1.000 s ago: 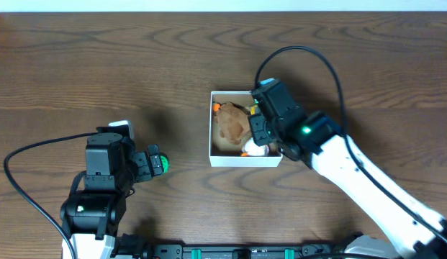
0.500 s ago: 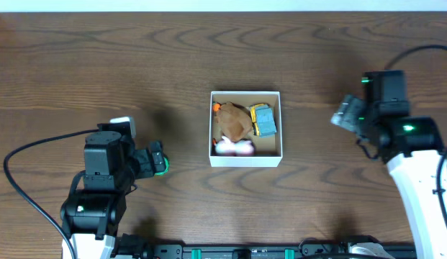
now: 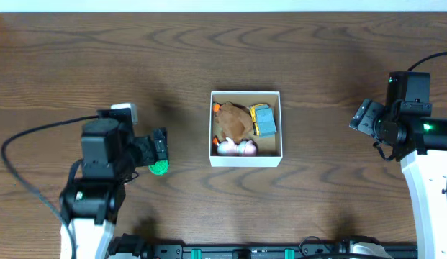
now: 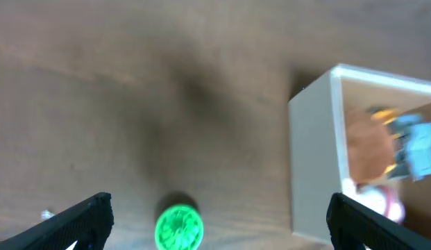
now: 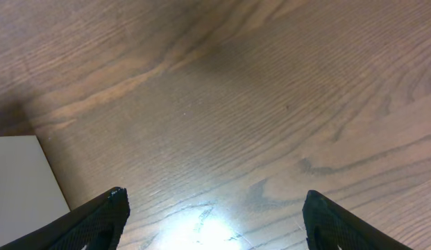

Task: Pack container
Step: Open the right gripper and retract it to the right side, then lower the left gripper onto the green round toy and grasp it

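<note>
My left gripper will next lower its open fingers on either side of the toy, because the green round toy [image 3: 159,167] is still on the tabletop outside the box.
The container [image 3: 245,158] is a small white box with a tan inside at the table's middle. It holds a brown plush toy [image 3: 232,121], a blue and yellow toy [image 3: 263,119] and a pink and white toy [image 3: 235,148]. It also shows at the right of the left wrist view [image 4: 314,153]. A green round toy [image 3: 159,167] lies on the table left of the box. My left gripper [image 3: 157,147] is open above it, and the toy sits between the fingers in the left wrist view [image 4: 179,226]. My right gripper [image 3: 366,119] is open and empty, far right of the box.
The dark wooden table [image 3: 223,57] runs to a pale edge at the back. Black cables loop from both arms. A corner of the box [image 5: 21,187] shows at the left of the right wrist view.
My right arm has pulled back from the box to the far right, leaving the blue and yellow toy inside. My left gripper has shifted slightly and the green toy now lies below it.
</note>
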Tool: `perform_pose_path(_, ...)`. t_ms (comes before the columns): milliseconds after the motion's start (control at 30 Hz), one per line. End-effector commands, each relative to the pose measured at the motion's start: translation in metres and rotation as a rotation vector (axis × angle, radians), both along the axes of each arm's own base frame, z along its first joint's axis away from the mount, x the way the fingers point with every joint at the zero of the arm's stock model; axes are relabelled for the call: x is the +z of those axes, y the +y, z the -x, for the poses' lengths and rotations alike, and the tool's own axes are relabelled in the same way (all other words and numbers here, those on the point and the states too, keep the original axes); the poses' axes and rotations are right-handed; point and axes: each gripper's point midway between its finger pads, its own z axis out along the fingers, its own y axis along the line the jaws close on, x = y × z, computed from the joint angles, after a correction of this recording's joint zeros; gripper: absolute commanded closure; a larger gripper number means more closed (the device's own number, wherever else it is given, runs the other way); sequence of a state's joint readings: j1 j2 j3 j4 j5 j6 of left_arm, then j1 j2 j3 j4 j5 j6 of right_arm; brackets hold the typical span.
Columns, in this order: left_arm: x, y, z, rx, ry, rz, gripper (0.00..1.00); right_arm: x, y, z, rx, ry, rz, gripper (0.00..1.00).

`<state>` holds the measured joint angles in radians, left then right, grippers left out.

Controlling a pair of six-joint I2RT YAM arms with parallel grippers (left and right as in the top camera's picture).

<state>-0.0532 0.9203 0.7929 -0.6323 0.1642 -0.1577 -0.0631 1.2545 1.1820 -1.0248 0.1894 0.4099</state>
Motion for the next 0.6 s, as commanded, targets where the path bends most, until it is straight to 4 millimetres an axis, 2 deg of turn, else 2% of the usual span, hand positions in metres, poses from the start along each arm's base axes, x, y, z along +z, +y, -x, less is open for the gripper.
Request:
perform_pose_path(0, -0.037, 0.005, -0.002, 0.022, 0.159, -0.027, 0.02, -0.005, -0.002, 0.002, 0.015, 0.022, 0.007, 0.16)
perform_pose_path(100, -0.071, 0.005, 0.002, 0.033, 0.306, -0.028, 0.02, -0.006, -0.002, 0.004, 0.01, 0.031, 0.005, 0.14)
perform_pose_path(233, -0.105, 0.006, 0.013, 0.053, 0.466, -0.027, 0.02, -0.008, -0.007, 0.007, -0.007, 0.047, 0.003, 0.1)
perform_pose_path(367, -0.127, 0.006, 0.021, 0.053, 0.564, -0.035, 0.02, -0.012, -0.014, 0.008, -0.032, 0.06, 0.001, 0.09)
perform_pose_path(567, -0.145, 0.006, 0.028, 0.052, 0.645, -0.042, 0.02, -0.023, -0.023, 0.008, -0.051, 0.105, 0.0, 0.09)
